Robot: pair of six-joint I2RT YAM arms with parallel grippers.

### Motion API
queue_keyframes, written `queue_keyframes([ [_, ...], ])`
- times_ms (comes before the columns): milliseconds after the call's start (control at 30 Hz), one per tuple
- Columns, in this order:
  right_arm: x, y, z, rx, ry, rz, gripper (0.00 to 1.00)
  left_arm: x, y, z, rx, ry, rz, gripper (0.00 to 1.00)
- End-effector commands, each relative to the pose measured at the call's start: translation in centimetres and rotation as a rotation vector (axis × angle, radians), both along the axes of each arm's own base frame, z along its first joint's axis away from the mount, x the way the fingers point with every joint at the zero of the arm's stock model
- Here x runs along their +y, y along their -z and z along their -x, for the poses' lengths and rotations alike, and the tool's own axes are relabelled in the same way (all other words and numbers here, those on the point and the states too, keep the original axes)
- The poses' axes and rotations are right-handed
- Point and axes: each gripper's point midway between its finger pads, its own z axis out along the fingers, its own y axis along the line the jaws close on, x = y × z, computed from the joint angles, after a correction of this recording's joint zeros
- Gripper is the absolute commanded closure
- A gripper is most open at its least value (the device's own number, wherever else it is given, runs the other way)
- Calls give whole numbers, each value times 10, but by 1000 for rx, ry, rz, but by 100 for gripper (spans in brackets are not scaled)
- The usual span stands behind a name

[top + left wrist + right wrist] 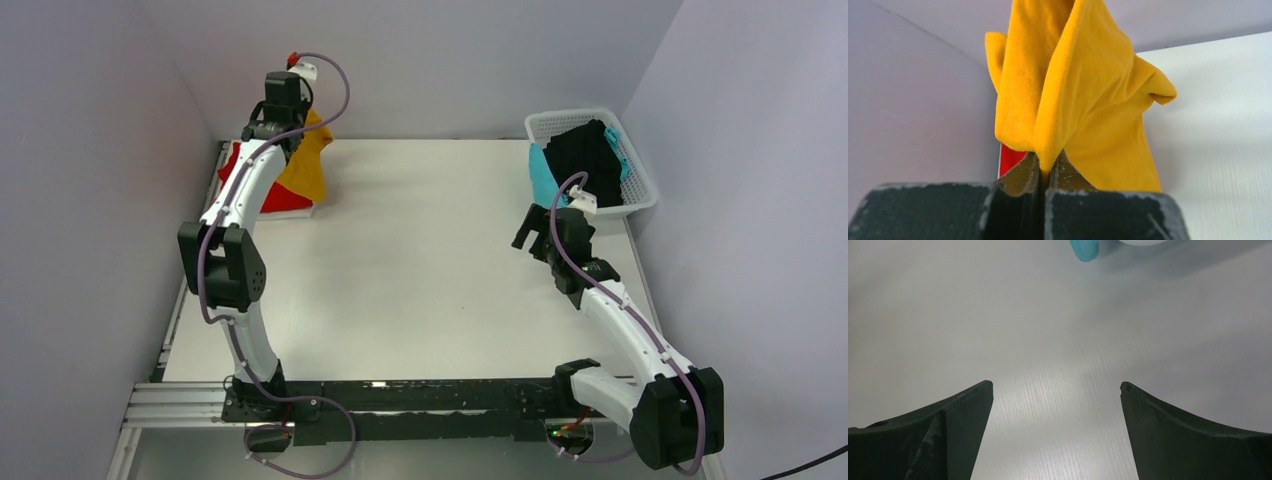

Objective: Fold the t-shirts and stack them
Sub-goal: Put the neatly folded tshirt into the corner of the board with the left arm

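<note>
My left gripper lowers the yellow t-shirt (308, 160) left in the top view next and releases it, since the red t-shirt's uncovered side (231, 166) lies down that way.
A yellow t-shirt (308, 160) hangs at the far left corner of the table, lifted off the surface; it fills the left wrist view (1083, 95). My left gripper (300, 118) is shut on its top fold (1048, 167). A red t-shirt (268, 196) lies flat under it, a strip showing in the wrist view (1009, 158). My right gripper (534, 238) is open and empty low over bare table (1056, 386), left of the basket. A teal shirt (541, 176) and a black shirt (590, 160) sit in the basket; a teal edge shows in the right wrist view (1084, 249).
The white mesh basket (640, 178) stands at the far right corner against the wall. Walls close in the table on the left, back and right. The white table top (420, 260) stretches between the two arms.
</note>
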Motion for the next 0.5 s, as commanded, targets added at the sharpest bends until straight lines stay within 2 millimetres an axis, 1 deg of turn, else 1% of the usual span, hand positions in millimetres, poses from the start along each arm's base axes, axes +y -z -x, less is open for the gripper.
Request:
queue_keyframes([
  [0, -4, -11, -8, -29, 20, 14, 0, 24, -3, -9, -14, -32, 41, 100],
  [200, -5, -9, -8, -13, 28, 20, 0, 69, 41, -22, 83, -78, 70, 100],
  [233, -6, -9, -7, -9, 29, 23, 0, 82, 50, -24, 104, -98, 76, 100],
  [367, -9, -6, -6, 3, 45, 33, 0, 110, 68, -29, 132, -116, 123, 100],
  [400, -10, -7, -6, 6, 48, 34, 0, 121, 70, -30, 130, -125, 137, 100],
  [467, -10, -7, -6, 12, 49, 37, 0, 132, 78, -35, 128, -118, 168, 98],
])
